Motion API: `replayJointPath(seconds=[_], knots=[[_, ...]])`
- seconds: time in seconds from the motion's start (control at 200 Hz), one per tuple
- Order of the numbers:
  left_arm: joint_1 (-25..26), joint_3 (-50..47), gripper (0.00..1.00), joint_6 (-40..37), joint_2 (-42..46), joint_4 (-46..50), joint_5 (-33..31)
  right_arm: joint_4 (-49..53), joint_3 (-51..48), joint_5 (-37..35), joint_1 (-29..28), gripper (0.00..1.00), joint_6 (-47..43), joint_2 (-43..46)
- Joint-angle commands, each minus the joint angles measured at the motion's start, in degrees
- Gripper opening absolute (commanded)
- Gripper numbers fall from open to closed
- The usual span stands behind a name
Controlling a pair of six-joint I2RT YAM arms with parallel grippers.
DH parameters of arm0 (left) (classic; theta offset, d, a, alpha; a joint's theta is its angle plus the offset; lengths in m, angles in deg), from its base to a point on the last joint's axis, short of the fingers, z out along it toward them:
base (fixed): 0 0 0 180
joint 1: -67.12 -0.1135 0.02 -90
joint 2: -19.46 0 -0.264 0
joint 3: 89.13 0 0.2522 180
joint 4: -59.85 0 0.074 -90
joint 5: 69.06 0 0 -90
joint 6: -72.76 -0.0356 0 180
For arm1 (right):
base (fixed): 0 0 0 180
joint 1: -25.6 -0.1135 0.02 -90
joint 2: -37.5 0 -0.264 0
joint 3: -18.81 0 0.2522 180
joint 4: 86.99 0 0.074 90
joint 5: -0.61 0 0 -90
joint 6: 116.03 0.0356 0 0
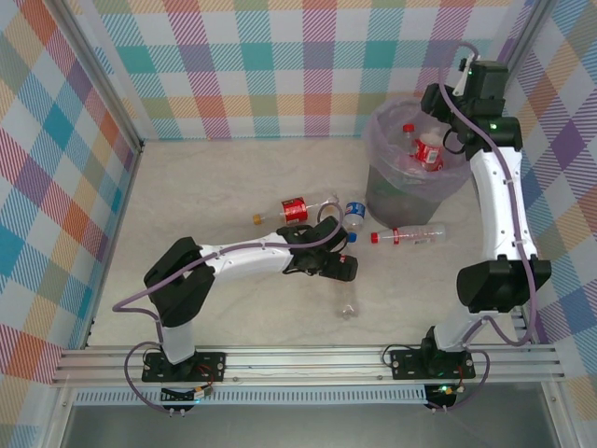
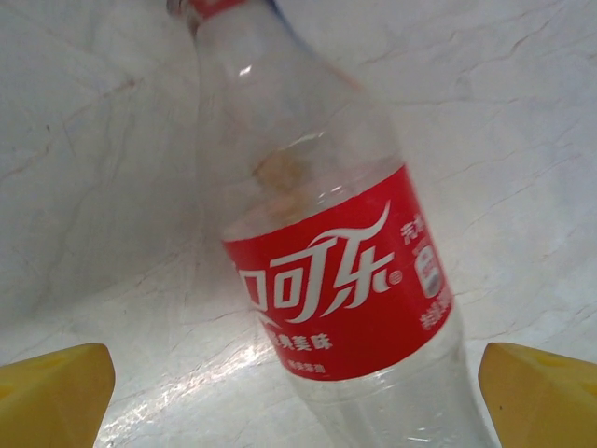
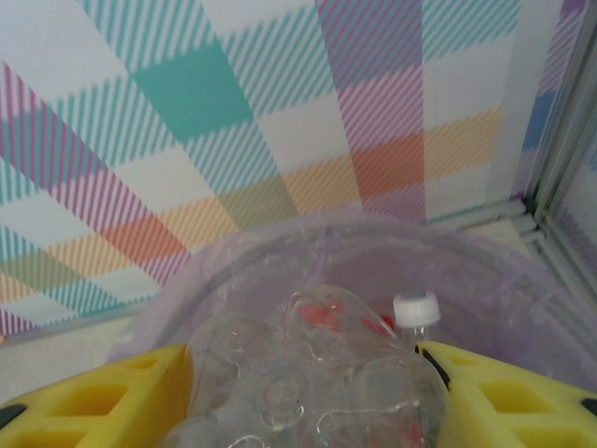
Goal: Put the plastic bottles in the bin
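Observation:
The right gripper will tip downward next and drop quickly toward the bin's opening [image 1: 415, 151] [image 3: 359, 271] to let go of the clear bottle, because the lilac-lined opening is beneath.
In the left wrist view a clear plastic bottle with a red label [image 2: 345, 280] lies on the pale table, cap pointing away. My left gripper [image 2: 294, 364] is open, its yellow fingers wide on either side of the bottle and not touching it. From above, the left gripper [image 1: 340, 268] is at mid-table. My right gripper [image 3: 300, 364] is shut on a clear bottle [image 3: 280, 401], base toward the camera, above the lilac-lined bin [image 3: 233, 252]. In the top view this right gripper [image 1: 446, 140] holds the clear bottle [image 1: 429, 149] over the bin [image 1: 392, 201], which has other bottles [image 1: 408, 135] inside.
Four bottles lie on the table left of and in front of the bin: another red-labelled one [image 1: 297, 207], a blue-labelled one [image 1: 354, 217], a red-capped one [image 1: 406, 235] and the one by the left gripper. A white-capped bottle [image 3: 415, 310] stands in the bin. Checked walls enclose the table.

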Motion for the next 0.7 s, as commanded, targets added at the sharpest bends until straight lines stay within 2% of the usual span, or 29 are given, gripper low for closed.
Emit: replayJointPath(seconds=[0.0,0.15,0.28,0.445,0.55,0.695], knots=[[0.79,2.65,1.00,0.05,-1.19,2.32,1.44,3.26,-3.51,2.78,0.29,0.56,-0.96,-0.96],[0.16,1.53,1.00,2.70,-2.35,1.72,2.93,2.56,-8.53,3.50,0.25,0.59,-0.06,-1.41],[-0.55,0.13,0.99,4.70,-2.74,1.34,3.00,4.23,-8.91,4.72,0.42,0.67,0.12,-2.31],[-0.96,1.38,0.95,3.58,-3.11,5.74,-0.57,8.64,-4.50,5.36,0.53,0.89,-1.29,-0.22],[-1.05,3.20,0.92,1.88,-3.72,9.13,-2.73,13.08,0.61,5.63,0.58,0.94,-2.73,2.68],[-1.49,5.07,0.82,0.24,-5.16,11.82,-4.20,19.97,4.28,6.21,0.47,0.96,-3.48,9.05]])
